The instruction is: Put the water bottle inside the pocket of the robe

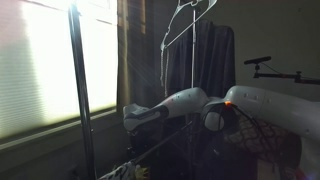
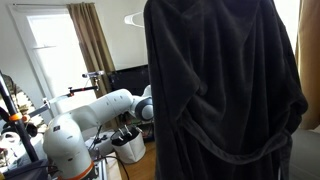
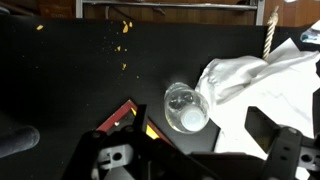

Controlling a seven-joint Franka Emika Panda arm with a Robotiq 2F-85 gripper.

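Observation:
The gripper moves down, open, over the bottle's white cap (image 3: pixel 191 120) next and closes around it, as the cap lies below, between its spread fingers.
In the wrist view the water bottle (image 3: pixel 187 107) is seen from straight above, clear with a white cap, standing on a dark surface. My gripper (image 3: pixel 190 142) is open just above and beside it. Its dark fingers (image 3: pixel 272 138) are spread wide at the bottom of the view and touch nothing. The robe (image 2: pixel 220 90) is dark and hangs in soft folds from a pale hanger (image 1: pixel 190 15). It fills the near side of an exterior view and shows further back as the robe (image 1: pixel 205 60). I cannot make out its pocket. The white arm (image 1: pixel 260 105) reaches down away from the robe.
A crumpled white sheet (image 3: pixel 262 88) lies right beside the bottle, and a red and yellow edge (image 3: pixel 127 115) on its other side. A rope (image 3: pixel 268 30) hangs at the top. A dark pole (image 1: pixel 80 90) stands by the bright window (image 1: pixel 40 60). A white bin (image 2: pixel 131 148) sits under the arm.

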